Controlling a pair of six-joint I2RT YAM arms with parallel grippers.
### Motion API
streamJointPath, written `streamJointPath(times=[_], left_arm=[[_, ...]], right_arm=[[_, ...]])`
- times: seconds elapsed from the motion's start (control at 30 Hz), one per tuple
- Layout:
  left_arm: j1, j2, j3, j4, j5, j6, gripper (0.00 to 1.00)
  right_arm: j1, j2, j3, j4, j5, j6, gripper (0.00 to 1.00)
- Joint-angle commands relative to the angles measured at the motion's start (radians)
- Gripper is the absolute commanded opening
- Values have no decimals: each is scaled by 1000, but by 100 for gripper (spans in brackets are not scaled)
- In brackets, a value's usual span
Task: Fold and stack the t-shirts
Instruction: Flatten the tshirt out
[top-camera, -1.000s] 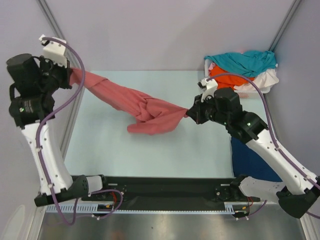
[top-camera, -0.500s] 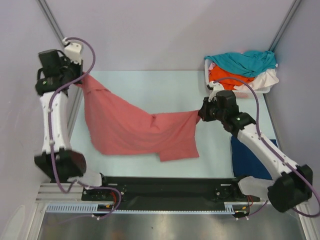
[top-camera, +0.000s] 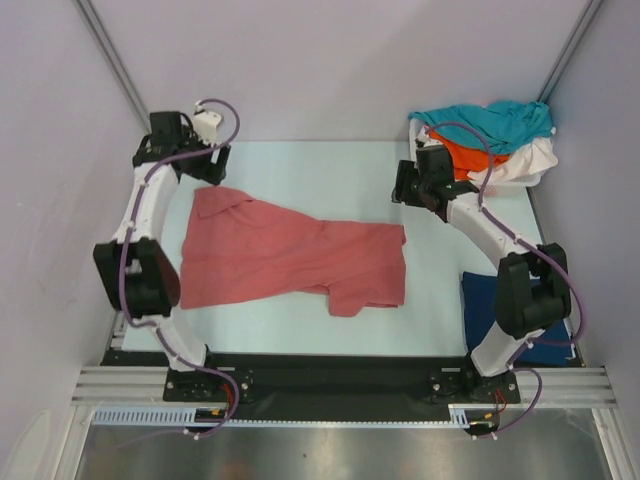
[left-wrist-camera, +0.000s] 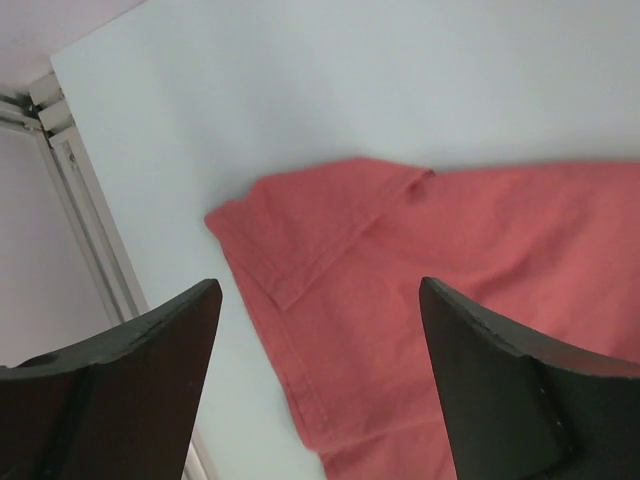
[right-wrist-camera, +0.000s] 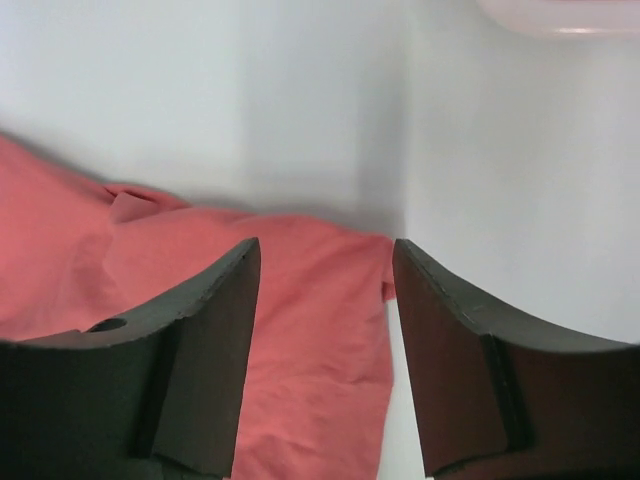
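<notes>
My right gripper draws back and lowers onto the salmon-red t-shirt's near corner toward the navy t-shirt next, since that corner lies uncovered, back from it and below it.
The salmon-red t-shirt (top-camera: 290, 255) lies spread on the pale table, free of both grippers. My left gripper (top-camera: 203, 162) hovers open just beyond the shirt's far left corner. In the left wrist view my left gripper (left-wrist-camera: 318, 290) stands wide apart above a hemmed corner of the salmon-red t-shirt (left-wrist-camera: 450, 250). My right gripper (top-camera: 405, 188) is open above the far right corner. The right wrist view shows my right gripper (right-wrist-camera: 325, 248) with the salmon-red t-shirt (right-wrist-camera: 300, 330) below it, nothing held. A navy t-shirt (top-camera: 488, 312) lies at the near right, partly behind the right arm.
A white basket (top-camera: 418, 135) at the far right corner holds teal (top-camera: 495, 122), orange (top-camera: 478, 158) and white (top-camera: 525, 165) t-shirts; its edge (right-wrist-camera: 560, 12) shows in the right wrist view. Metal frame rails (top-camera: 115, 60) run along the table's left side.
Both grippers opened and let go of the salmon-red t-shirt, which dropped flat onto the table. My right arm swung toward the far side of the table, and my left arm swung to the right.
</notes>
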Motion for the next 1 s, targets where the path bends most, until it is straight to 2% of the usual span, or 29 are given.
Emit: streamJointPath(times=[0.0, 0.03, 0.07, 0.1, 0.17, 0.2, 0.23, 0.3, 0.4, 0.57, 0.83, 0.97], left_arm=[[8, -242, -225, -54, 108, 211, 86], [8, -347, -296, -74, 113, 268, 86], [8, -395, -367, -121, 110, 394, 86], [8, -452, -512, -137, 94, 449, 85], [10, -590, -652, -170, 24, 599, 85], [10, -632, -774, -180, 1, 642, 85], [10, -706, -830, -186, -52, 677, 86], [19, -761, -965, -178, -100, 747, 87], [30, -828, -1083, -129, -156, 773, 89], [30, -850, -1208, 26, -197, 779, 92], [31, -732, -1298, 286, -301, 758, 92], [33, -631, -1303, 342, -338, 721, 88]], right_arm=[[9, -79, 20, -155, 71, 35, 61], [17, -108, -2, -177, 74, 33, 62], [37, -160, -26, -220, 75, 36, 63], [47, -195, -89, -237, 66, 41, 62], [83, -252, -161, -272, 54, 84, 63], [96, -310, -198, -277, 40, 107, 63], [106, -330, -273, -283, 29, 125, 64], [127, -392, -339, -284, 8, 188, 64], [149, -439, -467, -249, -3, 239, 64], [149, -444, -591, -115, -61, 253, 63], [149, -305, -594, -21, -91, 250, 61], [149, -254, -591, -5, -63, 253, 57]])
